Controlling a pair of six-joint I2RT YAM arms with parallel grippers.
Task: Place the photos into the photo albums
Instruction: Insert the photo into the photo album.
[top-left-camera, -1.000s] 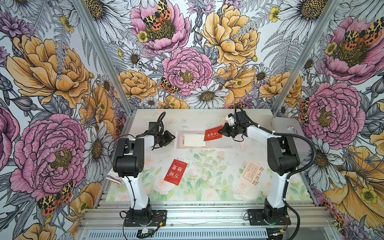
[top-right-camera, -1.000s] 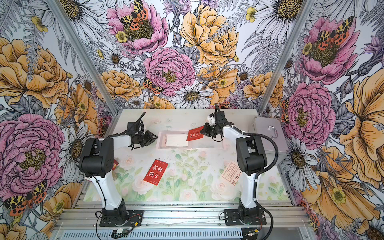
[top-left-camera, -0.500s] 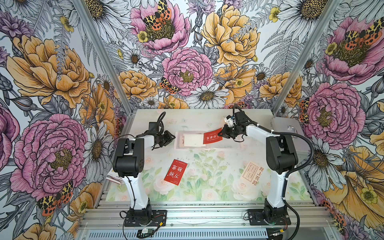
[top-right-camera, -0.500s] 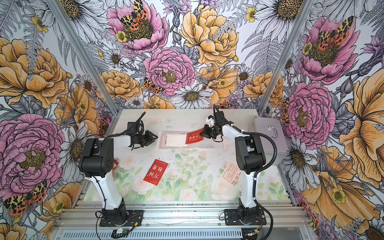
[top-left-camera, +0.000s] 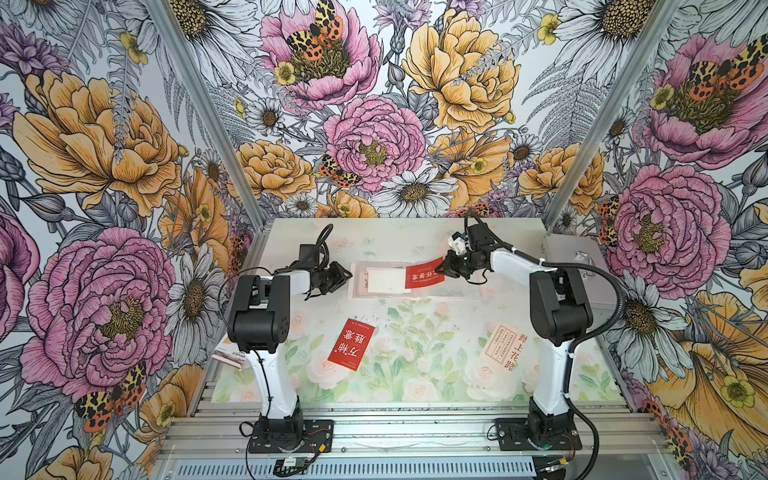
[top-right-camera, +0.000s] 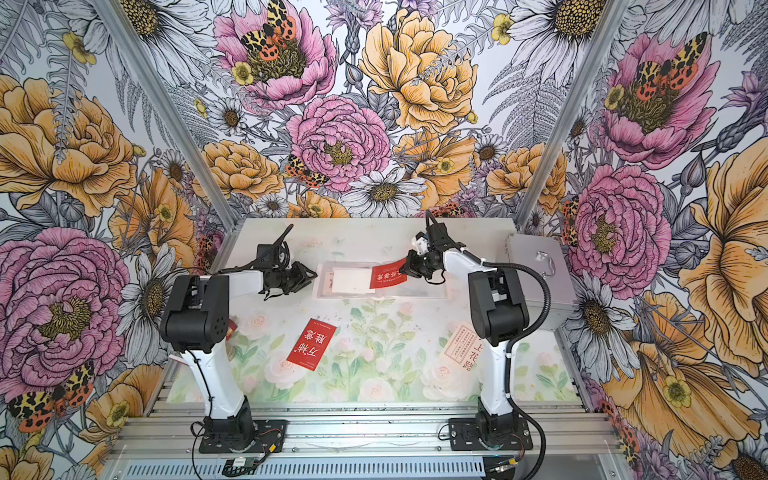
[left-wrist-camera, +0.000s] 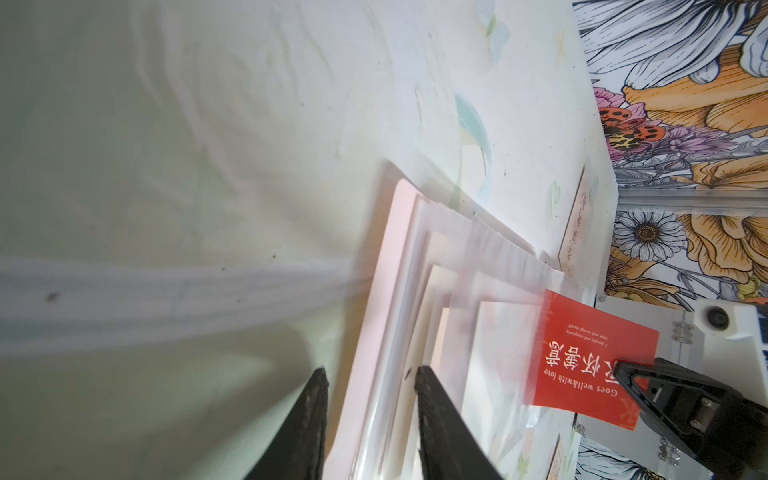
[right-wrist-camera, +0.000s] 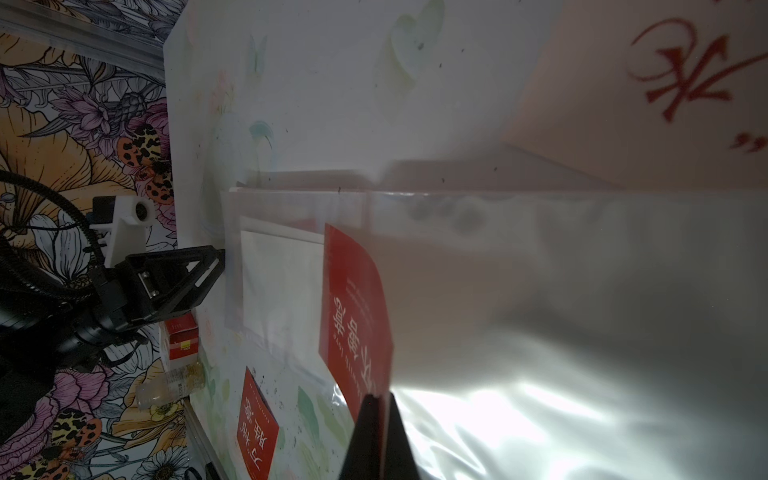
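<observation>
The red photo has only its loose end under clear plastic, so I will push my right gripper toward the white card (top-left-camera: 385, 278) (right-wrist-camera: 284, 280), deeper along the album's sleeve, and let go of the red photo.
The photo album (top-left-camera: 380, 286) lies open at the far middle of the table, with a white card (top-left-camera: 385, 278) in a clear sleeve. My left gripper (left-wrist-camera: 370, 374) is at the album's left edge. Its jaws stand apart, with the pink cover (left-wrist-camera: 395, 266) and the sleeve pages between them. My right gripper (right-wrist-camera: 376, 401) is shut on a red photo (right-wrist-camera: 353, 299). The photo's free end lies over the album beside the white card, and clear plastic veils that end. A second red photo (top-left-camera: 351, 344) and a cream photo (top-left-camera: 505, 345) lie flat nearer the front.
A silver metal case (top-left-camera: 573, 266) stands at the table's right edge behind the right arm. A red-and-white carton (right-wrist-camera: 180, 340) and a small plastic bottle (right-wrist-camera: 170, 384) sit on the table at its left edge. Another cream card (left-wrist-camera: 575, 224) lies beyond the album.
My right gripper has carried the red photo slightly left and lower onto the album. The left arm has moved slightly to the right.
</observation>
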